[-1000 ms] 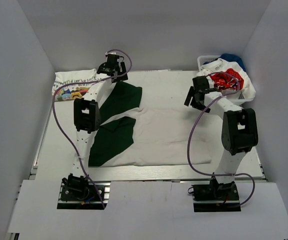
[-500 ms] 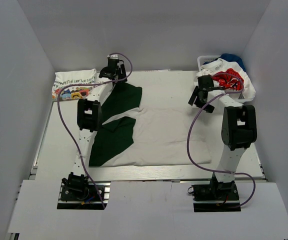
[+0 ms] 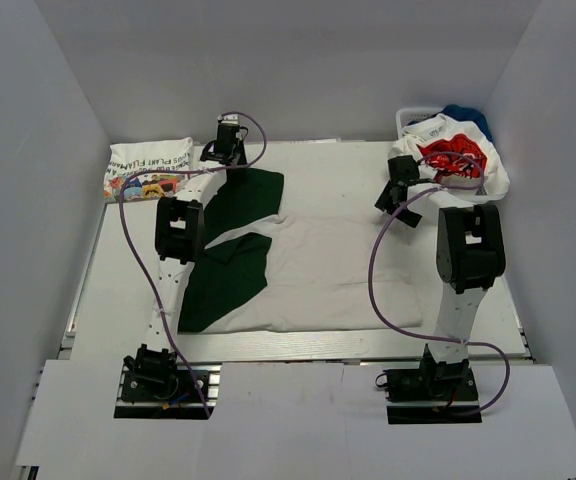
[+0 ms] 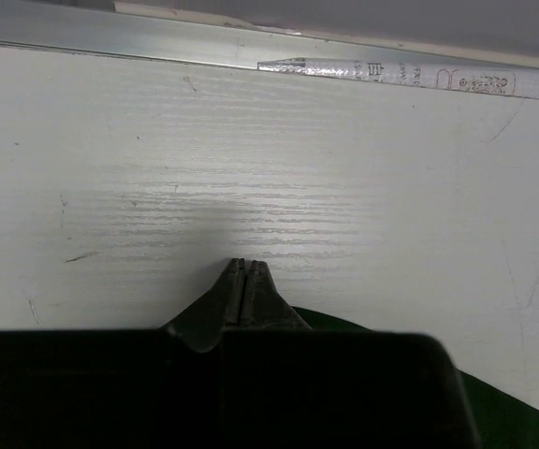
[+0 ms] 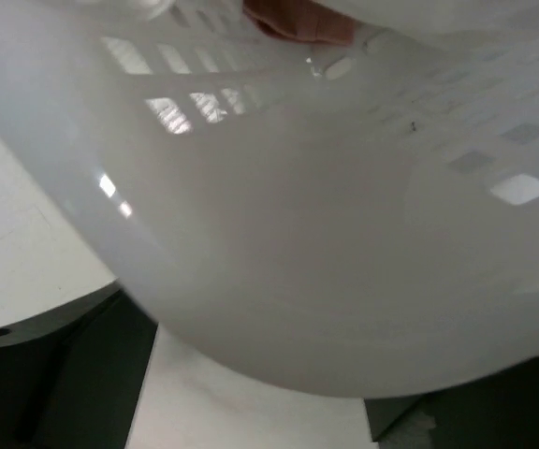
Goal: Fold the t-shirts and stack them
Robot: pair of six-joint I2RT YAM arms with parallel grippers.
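Observation:
The far side of the shirt still lies unfolded, so the robot will next bring the pinched green edge in its left gripper back toward the robot's base, over the near green sleeve (image 3: 204, 301), and release it.
A white t-shirt (image 3: 328, 270) with dark green parts (image 3: 236, 240) lies spread flat in the middle of the table. My left gripper (image 3: 230, 152) is down at the far corner of the green part. In the left wrist view its jaws (image 4: 246, 279) are pinched shut at the green cloth's (image 4: 499, 412) edge. My right gripper (image 3: 400, 196) hovers at the shirt's far right corner, right against the basket. Its dark fingers (image 5: 50, 374) stand apart in the right wrist view, with only white surface between them. A folded printed t-shirt (image 3: 148, 166) lies at the back left.
The white mesh basket (image 3: 405, 122) stands at the back right, holding a red-printed tee (image 3: 455, 157) and a blue one (image 3: 466, 115). Its curved wall (image 5: 326, 234) fills the right wrist view. White enclosure walls stand on three sides. A metal rail (image 4: 157, 37) runs along the table's far edge.
My left gripper moved to the far corner of the green part and closed. My right gripper stayed at nearly the same spot, up against the basket, with its jaws narrowing slightly.

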